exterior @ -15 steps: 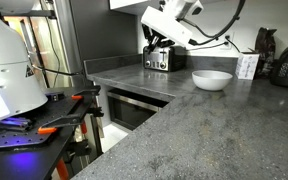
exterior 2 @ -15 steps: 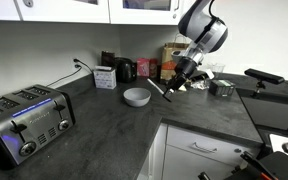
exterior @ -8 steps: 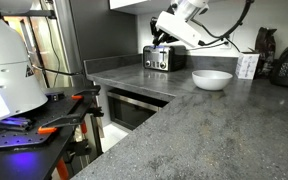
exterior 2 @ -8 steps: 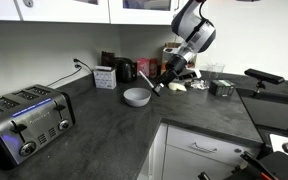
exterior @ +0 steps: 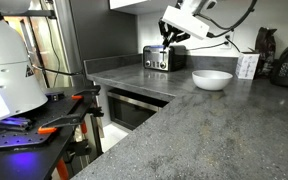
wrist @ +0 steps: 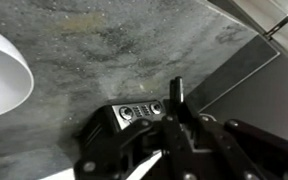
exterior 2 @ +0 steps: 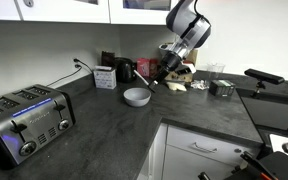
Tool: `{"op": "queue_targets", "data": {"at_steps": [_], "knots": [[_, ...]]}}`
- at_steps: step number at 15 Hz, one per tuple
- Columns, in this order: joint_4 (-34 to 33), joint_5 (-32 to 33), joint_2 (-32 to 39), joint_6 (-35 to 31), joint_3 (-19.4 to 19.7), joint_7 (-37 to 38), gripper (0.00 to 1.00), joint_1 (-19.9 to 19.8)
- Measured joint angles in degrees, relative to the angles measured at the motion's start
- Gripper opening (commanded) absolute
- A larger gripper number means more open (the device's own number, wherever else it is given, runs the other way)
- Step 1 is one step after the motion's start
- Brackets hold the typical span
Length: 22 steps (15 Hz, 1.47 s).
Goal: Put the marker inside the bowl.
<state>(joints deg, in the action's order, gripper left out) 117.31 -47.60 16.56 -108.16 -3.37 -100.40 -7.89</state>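
Observation:
I will next move my gripper to the left in the wrist view and down over the white bowl's hollow (exterior 2: 137, 94) to release the marker. The marker now hangs high above the counter, off to one side of the bowl.
My gripper (exterior 2: 162, 73) (exterior 2: 157, 80) is shut on the marker, a thin white stick with a dark end that points down from the fingers. It hangs in the air above the counter, up and to the right of the white bowl (exterior 2: 136, 96). In an exterior view the gripper (exterior: 168, 40) is left of and above the bowl (exterior: 212, 79). In the wrist view the marker (wrist: 178, 95) sticks out between the dark fingers (wrist: 180, 125), and the bowl's rim (wrist: 4, 75) shows at the left edge.
A chrome and black toaster (exterior 2: 24, 120) stands at the counter's near end and shows in the wrist view (wrist: 134, 115). A small white box (exterior 2: 105, 77), jars and a second toaster (exterior 2: 127, 70) line the back wall. A clear cup (exterior 2: 222, 88) sits to the right.
The arm has risen and moved toward the bowl with the marker held. In the exterior view with the toaster in front it shifted left; in the other it shifted right.

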Motion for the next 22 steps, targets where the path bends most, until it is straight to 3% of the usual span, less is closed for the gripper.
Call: {"op": "queue_targets", "data": {"at_steps": [6, 7, 10, 17, 22], "knots": [[0.38, 0.00, -0.46, 0.00, 0.14, 0.68, 0.15, 0.09], [0.38, 0.00, -0.46, 0.00, 0.14, 0.68, 0.04, 0.09], [0.38, -0.24, -0.27, -0.04, 0.17, 0.49, 0.04, 0.09], [0.07, -14.29, 4.88, -7.84, 0.33, -12.65, 0.04, -0.47], [-1.35, -19.70, 8.01, -17.67, 0.06, -16.28, 0.04, 2.27]]}}
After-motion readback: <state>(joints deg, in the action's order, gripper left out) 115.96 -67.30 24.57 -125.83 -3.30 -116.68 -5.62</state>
